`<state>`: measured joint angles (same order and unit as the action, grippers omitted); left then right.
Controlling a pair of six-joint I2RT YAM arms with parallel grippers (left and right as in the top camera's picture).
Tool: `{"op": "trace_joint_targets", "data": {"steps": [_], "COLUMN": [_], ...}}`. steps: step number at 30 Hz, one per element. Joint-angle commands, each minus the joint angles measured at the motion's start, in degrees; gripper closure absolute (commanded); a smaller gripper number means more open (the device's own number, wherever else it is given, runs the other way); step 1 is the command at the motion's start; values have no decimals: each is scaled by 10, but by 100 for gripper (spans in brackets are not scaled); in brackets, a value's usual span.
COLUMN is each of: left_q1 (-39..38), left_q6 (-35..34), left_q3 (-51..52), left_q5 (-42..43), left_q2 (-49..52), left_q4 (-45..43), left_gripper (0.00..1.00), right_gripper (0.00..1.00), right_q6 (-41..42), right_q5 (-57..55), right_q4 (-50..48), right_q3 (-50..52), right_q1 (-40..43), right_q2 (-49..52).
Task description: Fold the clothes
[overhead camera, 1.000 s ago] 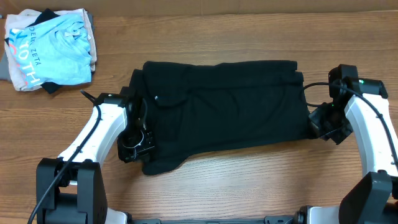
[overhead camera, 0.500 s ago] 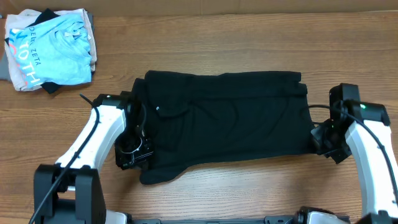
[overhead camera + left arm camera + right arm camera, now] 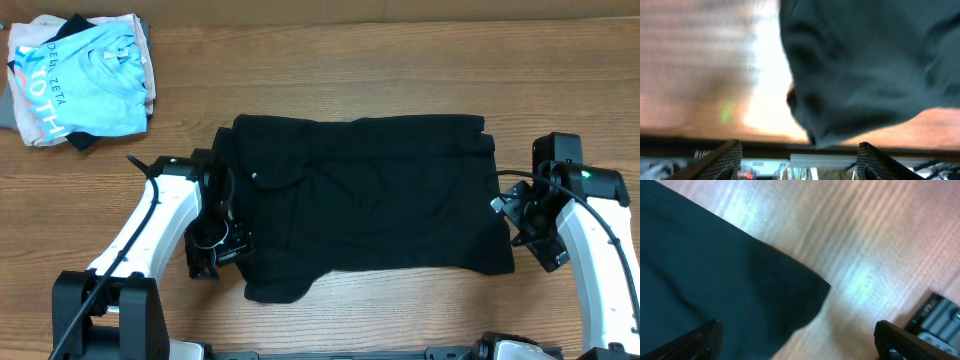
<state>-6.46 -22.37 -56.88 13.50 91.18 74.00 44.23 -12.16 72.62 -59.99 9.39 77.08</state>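
Note:
The fingers of the left gripper are short of the raised fold near its far edge [image 3: 268, 163], so the gripper should next move outward over the shirt and down onto the fold.
The black T-shirt [image 3: 370, 195] lies folded into a wide band across the middle of the wooden table. My left gripper [image 3: 215, 250] sits at its lower left corner, open, with a loose fold of the shirt [image 3: 865, 65] lying just beyond the fingers [image 3: 725, 160] and nothing between them. My right gripper [image 3: 525, 230] stands open at the shirt's lower right corner. In the right wrist view the shirt's corner [image 3: 715, 280] lies flat on the wood, ahead of the gripper [image 3: 797, 342] and free of it.
A stack of folded clothes topped by a light blue shirt with white lettering [image 3: 85, 80] sits at the far left corner. The table's front edge [image 3: 805, 145] runs close under my left gripper.
Both grippers have opened and let go of the shirt. The shirt's near edge now lies flat, a little closer to the front. Both arms have drawn back slightly toward the front edge.

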Motion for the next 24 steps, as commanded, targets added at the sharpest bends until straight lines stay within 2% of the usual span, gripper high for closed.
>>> {"op": "trace_joint_targets", "data": {"steps": [1,6,15,24], "left_q1": [-3,-3,-3,-3], "left_q6": [1,1,1,6], "left_q3": [5,4,4,-3], "left_q5": [1,1,1,1], "left_q2": [-10,-10,-1,46], "left_q4": [-40,-140,-344,-442], "left_gripper": [24,22,20,22], "right_gripper": [0,0,0,0], "right_q6": [-40,-114,-117,-117], "right_q5": [32,129,151,151], "right_q4": [-33,-106,-128,-129], "right_q3": [0,0,0,0], "right_q1": [4,4,3,3], "right_q2": [-5,-5,-5,-5]}}
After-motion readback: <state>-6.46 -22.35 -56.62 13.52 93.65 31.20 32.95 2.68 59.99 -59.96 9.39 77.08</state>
